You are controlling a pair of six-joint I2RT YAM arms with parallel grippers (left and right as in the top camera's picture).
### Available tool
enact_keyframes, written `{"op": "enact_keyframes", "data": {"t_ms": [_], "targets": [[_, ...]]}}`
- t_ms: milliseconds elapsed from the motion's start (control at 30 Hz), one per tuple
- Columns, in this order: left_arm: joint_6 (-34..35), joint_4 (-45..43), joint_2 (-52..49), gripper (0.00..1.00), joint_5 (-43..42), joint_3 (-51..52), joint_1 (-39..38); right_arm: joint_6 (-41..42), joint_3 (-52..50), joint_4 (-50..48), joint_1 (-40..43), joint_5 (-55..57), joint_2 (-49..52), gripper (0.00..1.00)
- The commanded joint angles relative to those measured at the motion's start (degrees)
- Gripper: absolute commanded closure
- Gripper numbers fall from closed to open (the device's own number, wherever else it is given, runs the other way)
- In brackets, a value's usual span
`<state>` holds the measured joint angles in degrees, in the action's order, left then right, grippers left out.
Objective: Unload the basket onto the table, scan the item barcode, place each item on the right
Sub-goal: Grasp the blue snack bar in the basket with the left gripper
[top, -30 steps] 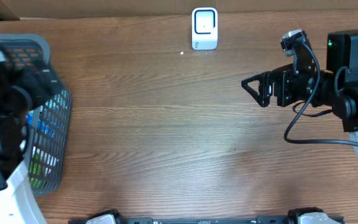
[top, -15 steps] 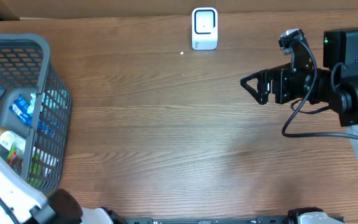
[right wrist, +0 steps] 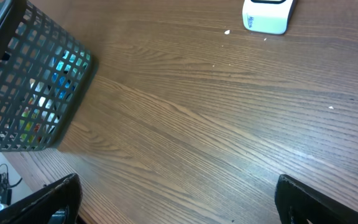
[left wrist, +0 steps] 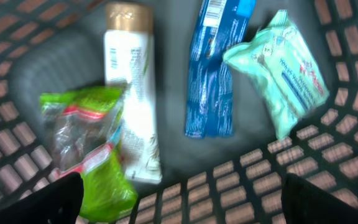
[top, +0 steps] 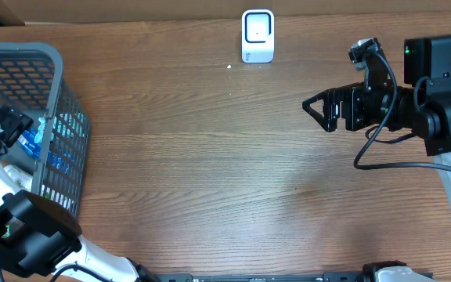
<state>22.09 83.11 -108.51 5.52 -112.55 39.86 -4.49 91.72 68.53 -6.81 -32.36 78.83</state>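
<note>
I need to move my left gripper down into the basket [top: 69, 117] next, onto the blue packet's plain end [top: 32, 146] by the basket's mesh side, since the barcode shows at the packet's other end.
The grey mesh basket [top: 69, 117] stands at the table's left edge. My left gripper [top: 8, 125] hangs open over its inside. In the left wrist view the left gripper [left wrist: 182, 199] holds nothing, and below it lie a white bottle [left wrist: 129, 93] with a gold cap, a blue packet [left wrist: 213, 68] with a barcode at its top end, a mint-green wipes pack [left wrist: 288, 68] and a green bag [left wrist: 89, 149]. The white scanner [top: 257, 35] stands at the back centre. My right gripper [top: 319, 110] is open and empty above the table's right side.
The basket's mesh walls [left wrist: 353, 124] close in around the items. In the right wrist view the right gripper [right wrist: 179, 199] faces bare wood, with the basket [right wrist: 30, 93] far left and the scanner [right wrist: 267, 15] at the top.
My left arm has swung across the basket and its gripper now sits over the inside. The right arm has barely moved.
</note>
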Motion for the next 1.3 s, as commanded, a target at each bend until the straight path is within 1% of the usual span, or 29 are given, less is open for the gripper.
{"op": "enact_keyframes", "data": {"t_ms": [0, 300, 333, 500, 567, 633, 733, 833, 900, 967, 1000, 1033, 1100, 1167, 1267], "targets": [[-2.0, -6.9, -0.2, 0.07, -0.5, 8.0, 0.1, 0.3, 1.7, 0.2, -0.3, 0.1, 0.3, 0.0], [-2.6, -23.6, -0.2, 0.08, -2.7, 22.8, 0.1, 0.3, 1.7, 0.2, -0.3, 0.1, 1.2, 0.0], [-2.6, -26.7, -0.2, 0.07, -2.8, 25.7, 0.0, 0.3, 1.7, 0.3, -0.3, 0.1, 1.5, 0.0], [-2.6, -33.6, -0.2, 0.07, -2.8, 31.8, -0.7, 0.3, 1.6, 0.6, -0.3, 0.1, 2.0, 0.0], [-2.5, -35.7, -0.2, 0.09, -2.8, 33.6, -0.9, 0.3, 1.6, 0.7, -0.3, 0.1, 2.0, 0.0], [-2.5, -40.0, -0.2, 0.11, -2.8, 37.2, -0.9, 0.3, 1.6, 0.8, -0.3, 0.1, 2.0, 0.0], [-2.5, -42.6, -0.2, 0.15, -2.8, 39.4, -0.9, 0.3, 1.6, 0.9, -0.3, 0.1, 2.0, 0.0], [-2.3, -43.5, -0.2, 0.37, -2.8, 40.3, -0.9, 0.3, 1.6, 0.9, -0.3, 0.1, 2.0, 0.0], [-2.3, -43.6, -0.2, 0.49, -2.8, 40.3, -0.9, 0.3, 1.6, 0.9, -0.3, 0.1, 2.0, 0.0], [-2.3, -43.5, -0.2, 0.64, -2.8, 40.3, -0.9, 0.3, 1.6, 0.9, -0.3, 0.1, 2.0, 0.0], [-2.3, -43.5, -0.2, 0.72, -2.8, 40.3, -0.9, 0.3, 1.6, 0.9, -0.3, 0.1, 2.0, 0.0], [-2.4, -43.3, -0.2, 0.85, -2.8, 40.3, -0.9, 0.3, 1.6, 0.9, -0.3, 0.1, 2.0, 0.0], [-2.4, -42.9, -0.1, 0.94, -2.8, 40.1, -0.9, 0.3, 1.6, 1.0, -0.3, 0.1, 2.0, 0.0], [-2.4, -41.3, -0.1, 0.96, -2.8, 39.1, -0.9, 0.3, 1.6, 1.1, -0.3, 0.1, 2.0, 0.0], [-2.4, -36.4, -0.1, 0.96, -2.6, 35.2, -0.9, 0.3, 1.6, 1.1, -0.3, 0.1, 2.0, 0.0]]}}
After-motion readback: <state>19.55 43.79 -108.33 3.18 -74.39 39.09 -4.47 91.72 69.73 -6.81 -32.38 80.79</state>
